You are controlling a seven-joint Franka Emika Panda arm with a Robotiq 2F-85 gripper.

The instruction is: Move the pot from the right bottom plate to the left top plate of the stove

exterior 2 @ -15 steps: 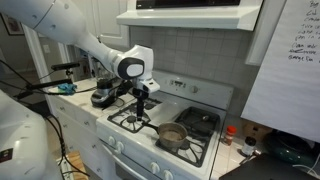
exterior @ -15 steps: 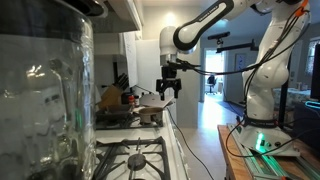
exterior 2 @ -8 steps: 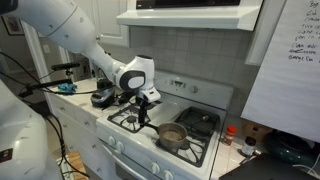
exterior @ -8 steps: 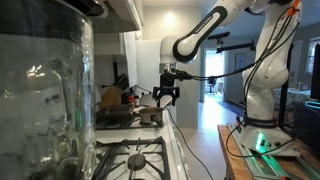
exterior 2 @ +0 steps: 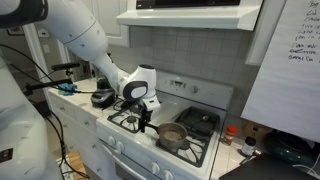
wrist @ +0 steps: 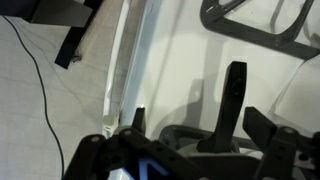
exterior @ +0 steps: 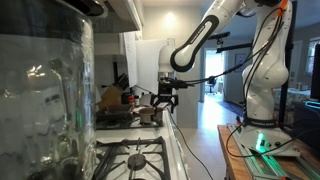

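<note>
My gripper eases down and toward the right in the wrist view onto the pot's dark handle (exterior 2: 153,127) (wrist: 232,100) next, which lies below, nearer the finger on that side.
The small grey metal pot (exterior 2: 173,136) stands on the front right burner of the white stove (exterior 2: 205,150), with its dark handle pointing left. It shows dimly in the exterior view behind the jar (exterior: 150,114). My gripper (exterior 2: 147,113) hangs low over the front left grate, just left of the pot's handle, and it also shows from the side (exterior: 165,99). In the wrist view my gripper (wrist: 200,125) is open and empty above the white stove top (wrist: 170,50), with a black bar standing between its fingers. The pot's body is not clear in the wrist view.
A big clear glass jar (exterior: 45,95) fills the near side of one exterior view. A dark pan (exterior 2: 101,97) sits on the back right burner of the stove. A range hood (exterior 2: 185,14) hangs above. Black grates (wrist: 255,25) cover the burners.
My gripper has come down toward the stove and moved a little closer to the pot's handle. The pot has not moved.
</note>
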